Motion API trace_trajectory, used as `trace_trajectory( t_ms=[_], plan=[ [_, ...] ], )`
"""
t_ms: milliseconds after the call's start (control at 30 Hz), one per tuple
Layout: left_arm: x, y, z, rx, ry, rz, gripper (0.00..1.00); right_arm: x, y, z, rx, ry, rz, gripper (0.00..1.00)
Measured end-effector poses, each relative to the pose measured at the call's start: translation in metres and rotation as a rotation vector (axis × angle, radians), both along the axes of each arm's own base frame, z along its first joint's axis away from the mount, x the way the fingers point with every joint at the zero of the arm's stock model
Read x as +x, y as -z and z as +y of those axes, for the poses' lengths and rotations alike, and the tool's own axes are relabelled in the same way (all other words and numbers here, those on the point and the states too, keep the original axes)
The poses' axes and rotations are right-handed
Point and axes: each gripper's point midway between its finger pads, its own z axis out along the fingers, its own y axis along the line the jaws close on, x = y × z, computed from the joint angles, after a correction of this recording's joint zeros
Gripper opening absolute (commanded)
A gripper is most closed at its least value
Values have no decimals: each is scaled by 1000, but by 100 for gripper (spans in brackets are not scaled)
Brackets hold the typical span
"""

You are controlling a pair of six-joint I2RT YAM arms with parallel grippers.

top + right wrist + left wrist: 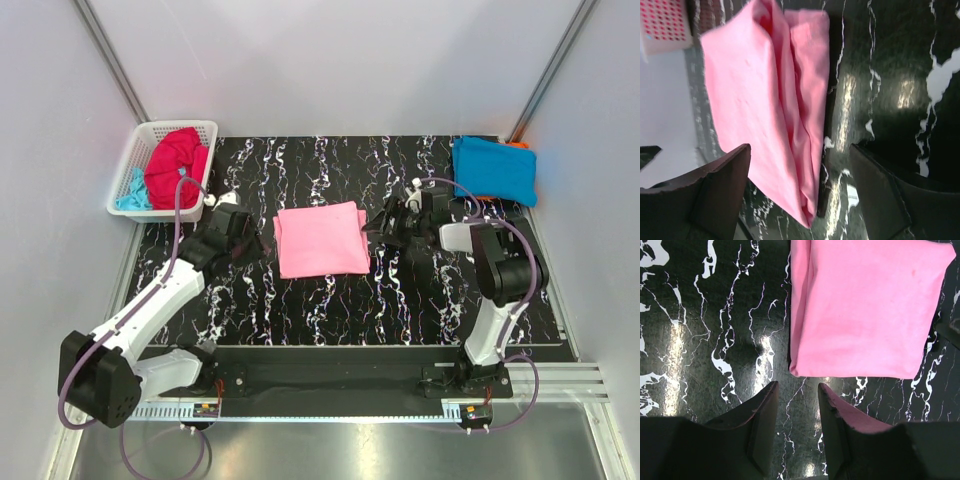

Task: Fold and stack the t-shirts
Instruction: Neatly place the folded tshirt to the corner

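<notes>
I will move my right gripper down and to the left in the top view next, onto the pink shirt's folded edge (363, 237) (796, 147), because it still lies beyond the tips of the gripper's open fingers.
A light pink t-shirt (320, 240) lies folded into a square at the middle of the table. My left gripper (262, 246) is open and empty just off its left edge; the left wrist view shows the shirt (865, 310) ahead of the gripper (797, 395). My right gripper (372, 229) is wide open at the shirt's right edge; in the right wrist view the folded edge (765, 100) lies beneath the gripper (800, 155). A folded bright blue t-shirt (495, 168) lies on an orange one (481, 197) at the back right.
A white lattice basket (150, 132) at the back left holds a crimson red t-shirt (178, 165) and a pale aqua one (130, 192). Its corner shows in the right wrist view (665, 22). Grey walls enclose the black marbled table (330, 300).
</notes>
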Motion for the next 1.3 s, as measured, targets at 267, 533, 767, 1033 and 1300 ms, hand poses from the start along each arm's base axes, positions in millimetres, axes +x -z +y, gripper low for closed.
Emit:
trace_trajectory(
  t_ms=[267, 533, 767, 1033, 1300],
  plan=[
    [1, 0, 0, -11, 8, 3, 42, 17, 1, 13, 174, -52, -20, 80],
    [0, 6, 3, -9, 2, 17, 43, 20, 2, 20, 196, -116, -16, 78],
    [1, 5, 1, -17, 4, 11, 43, 14, 3, 37, 141, -200, 3, 77],
    [2, 5, 2, -17, 1, 11, 43, -3, 6, 74, 103, -335, 19, 70],
    [2, 5, 3, -22, -1, 13, 43, -12, 23, 89, 33, -362, 68, 24]
  ],
)
